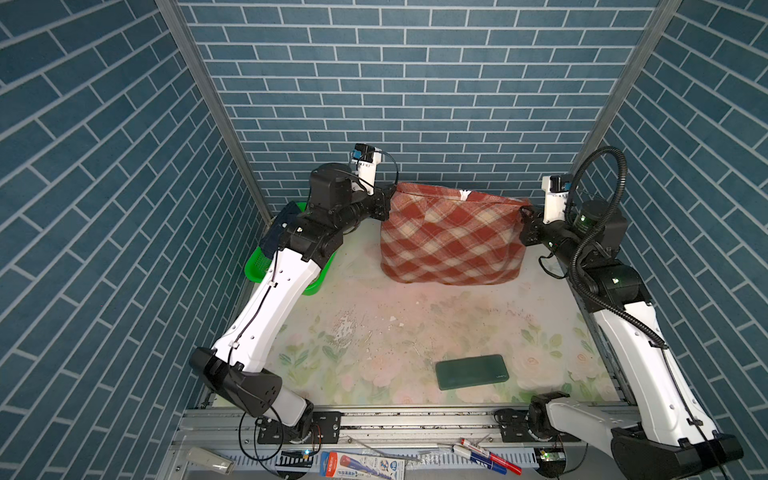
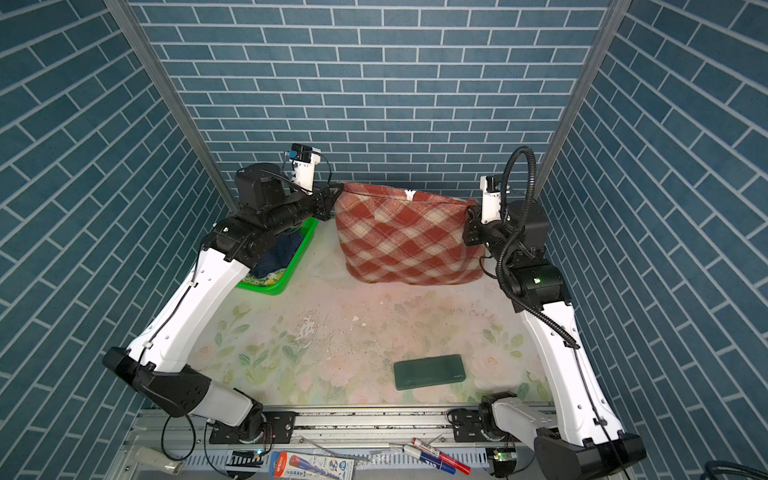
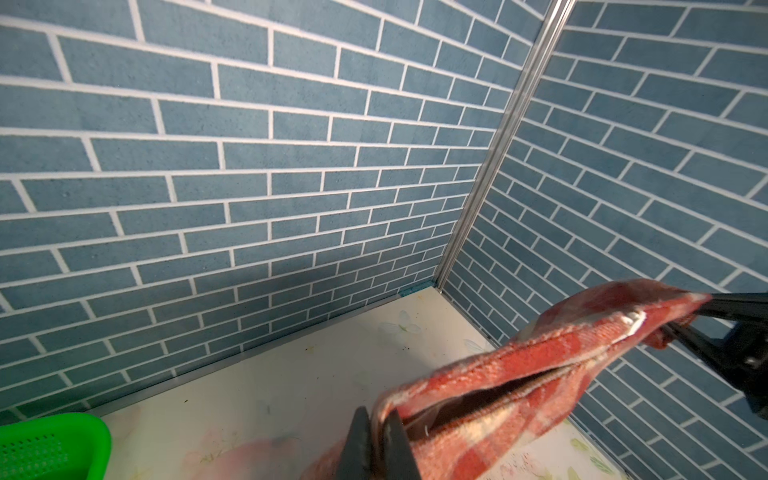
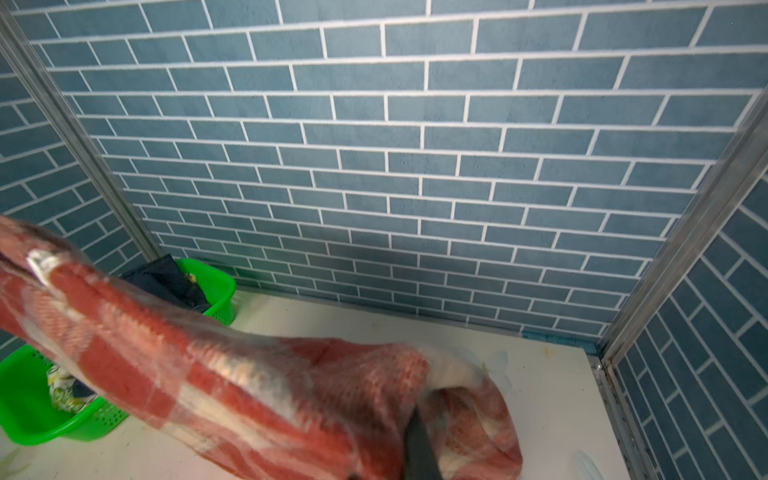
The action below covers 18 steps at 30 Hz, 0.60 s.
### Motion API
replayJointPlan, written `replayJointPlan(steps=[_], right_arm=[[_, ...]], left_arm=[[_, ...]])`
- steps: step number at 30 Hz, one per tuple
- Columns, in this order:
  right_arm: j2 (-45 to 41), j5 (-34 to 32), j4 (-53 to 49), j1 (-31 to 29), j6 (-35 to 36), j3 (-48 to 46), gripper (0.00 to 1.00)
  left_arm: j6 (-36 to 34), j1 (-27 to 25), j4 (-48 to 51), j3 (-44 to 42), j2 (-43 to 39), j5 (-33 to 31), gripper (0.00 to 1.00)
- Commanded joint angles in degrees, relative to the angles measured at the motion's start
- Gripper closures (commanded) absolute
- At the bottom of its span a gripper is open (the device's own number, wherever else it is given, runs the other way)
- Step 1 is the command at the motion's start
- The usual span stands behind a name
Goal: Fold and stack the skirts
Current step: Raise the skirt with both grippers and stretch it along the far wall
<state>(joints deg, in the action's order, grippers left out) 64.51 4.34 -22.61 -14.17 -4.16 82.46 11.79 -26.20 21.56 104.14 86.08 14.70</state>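
I will next lift the skirt's corner with my left gripper, then pull it back and down and release it flat on the clear tabletop below and behind the gripper.
The rust-red and cream plaid skirt [image 1: 451, 241] [image 2: 409, 241] hangs stretched at the back of the table, its lower edge resting on the surface. My left gripper [image 1: 390, 196] [image 3: 378, 415] is shut on its left top corner. My right gripper [image 1: 524, 212] [image 2: 469, 210] is shut on the right top corner; in the right wrist view, cloth [image 4: 249, 374] wraps one dark finger [image 4: 419, 440]. The dark blue denim skirt [image 2: 282, 249] [image 4: 166, 282] and the lemon-print skirt [image 2: 270, 277] [image 4: 62, 388] lie in the basket.
The green mesh basket [image 1: 257, 266] [image 2: 291, 270] stands at the back left, under my left arm. A flat dark green slab [image 1: 471, 371] [image 2: 429, 371] lies near the front right. Brick walls close the back and both sides. Pens and tools lie past the front rail.
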Motion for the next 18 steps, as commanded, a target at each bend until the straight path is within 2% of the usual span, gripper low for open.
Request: replayJointPlan(steps=[1,4,7,12,15,17,18], right_arm=[[1.62,-7.93,-3.64,2.13,-1.63,5.40,1.00],[7.32,-6.63,-3.30,2.38,-2.07,8.44,1.00],[14.26,-4.44,-2.43,3.23,-2.48,12.92,1.00],[23.22,-2.13,-3.21,4.17,-2.02,25.88,1.00],[24.84,-1.47,-5.93,4.21,-1.34,33.43,1.00],[23.96,-1.02,-7.03,4.18,-0.96,34.70,1.00],[22.83,-1.11,-7.10,4.18,-0.79,33.39,1.00]], left_arm=[[0.65,2.91,-2.42,2.35,-0.54,-8.08,1.00],[0.16,3.67,-0.31,6.71,5.13,-8.33,1.00],[0.86,5.68,2.70,13.80,13.22,-5.41,1.00],[0.18,6.42,14.47,37.61,27.02,-3.71,1.00],[0.45,6.42,20.18,51.17,31.42,-3.21,1.00],[1.01,6.44,21.01,52.24,30.70,-2.39,1.00],[1.07,6.26,20.37,49.40,28.95,-1.83,1.00]])
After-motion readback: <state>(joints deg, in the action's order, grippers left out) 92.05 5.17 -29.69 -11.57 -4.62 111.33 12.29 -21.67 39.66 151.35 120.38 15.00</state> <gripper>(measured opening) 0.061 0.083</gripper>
